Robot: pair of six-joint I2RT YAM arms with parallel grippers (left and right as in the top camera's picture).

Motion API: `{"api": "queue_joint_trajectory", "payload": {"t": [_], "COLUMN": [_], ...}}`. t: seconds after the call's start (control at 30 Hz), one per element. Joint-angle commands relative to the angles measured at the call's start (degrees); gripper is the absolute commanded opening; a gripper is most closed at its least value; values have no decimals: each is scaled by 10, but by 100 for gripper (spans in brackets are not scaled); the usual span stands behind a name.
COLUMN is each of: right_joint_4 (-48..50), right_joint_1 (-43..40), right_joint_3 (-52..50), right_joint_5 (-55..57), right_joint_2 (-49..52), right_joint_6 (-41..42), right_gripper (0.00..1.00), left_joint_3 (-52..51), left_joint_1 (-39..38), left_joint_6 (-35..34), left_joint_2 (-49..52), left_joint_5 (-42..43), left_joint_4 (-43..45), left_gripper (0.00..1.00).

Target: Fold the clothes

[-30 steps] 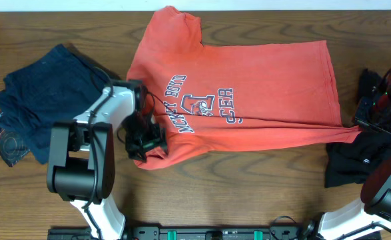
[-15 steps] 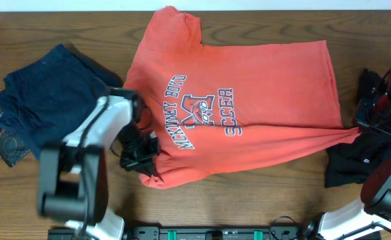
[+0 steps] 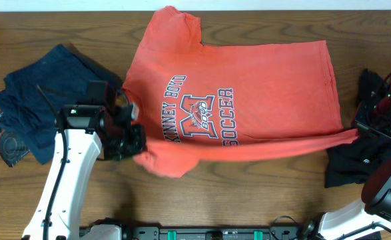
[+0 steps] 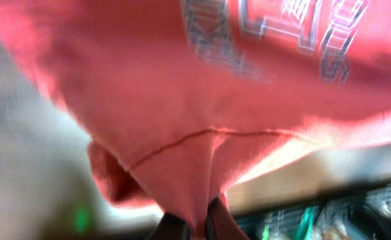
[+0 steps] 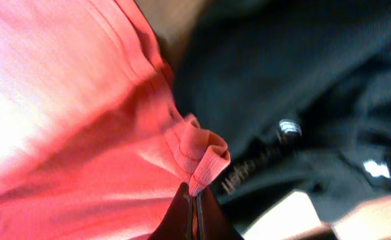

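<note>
The shirt's near side edge is stretched straight between my grippers and the flat part [image 3: 334,90] [image 5: 142,35] of the shirt lies outward of my right gripper, so next my right gripper should carry the shirt's corner outward onto that flat part and release.
A red T-shirt [image 3: 248,73] with a white and navy soccer print lies spread over the middle of the table. My left gripper [image 3: 132,143] is shut on its near left edge and holds that edge lifted. The left wrist view shows the cloth [image 4: 215,87] bunched between the fingertips [image 4: 174,227]. My right gripper [image 3: 363,131] is shut on the shirt's near right corner. Its hem [image 5: 205,157] is pinched in the jaws in the right wrist view. The near edge is stretched between the two grippers.
A heap of navy clothes [image 3: 42,100] lies at the left, close to my left arm. A black garment [image 3: 355,160] sits at the right edge under my right gripper and shows dark in the right wrist view [image 5: 302,80]. Bare wood runs along the front.
My left gripper shut on the shirt's near left edge and pulled it left and up. The folded-over part opened, so more of the print shows. The right gripper stayed put.
</note>
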Motion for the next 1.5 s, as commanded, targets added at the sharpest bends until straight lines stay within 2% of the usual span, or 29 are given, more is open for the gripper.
{"api": "queue_joint_trajectory", "payload": {"t": [0.0, 0.13, 0.23, 0.43, 0.83, 0.87, 0.9, 1.0, 1.07, 1.17, 1.33, 1.47], "right_joint_4": [35, 84, 116, 192, 270, 275, 282, 301, 301, 276, 190, 215], "right_joint_1": [7, 20, 30, 52, 82, 83, 84, 86, 85, 85, 85, 85], "right_joint_3": [0, 0, -1, -6, -6, -6, -6, -6, -6, -6, -21, -93], "right_joint_5": [-33, -43, -48, -51, -51, -51, -51, -51, -46, -32, -9, -7], "right_joint_2": [-8, -8, -8, -8, -8, -8, -8, -8, -8, -8, -8, -8], "right_joint_6": [-2, -1, -1, -1, -1, -1, -1, -1, -2, -4, -4, -3], "right_gripper": [1, 1, 1, 1, 2, 3, 5, 29, 36, 37, 37, 37], "left_joint_3": [8, 8, 8, 8, 8, 8, 8, 8, 8, 8, 3, -21], "left_joint_1": [3, 3, 3, 4, 5, 5, 6, 7, 10, 15, 12, 12], "left_joint_6": [-36, -73, -96, -101, -120, -121, -121, -121, -121, -121, -121, -120], "left_joint_2": [9, 38, 67, 131, 208, 211, 213, 214, 213, 213, 214, 214], "left_joint_5": [-12, -27, -75, -83, -142, -144, -147, -162, -168, -168, -168, -171], "left_joint_4": [62, 161, 207, 293, 398, 407, 417, 444, 446, 412, 297, 277], "left_gripper": [6, 6, 6, 6, 7, 8, 15, 41, 48, 48, 49, 49]}}
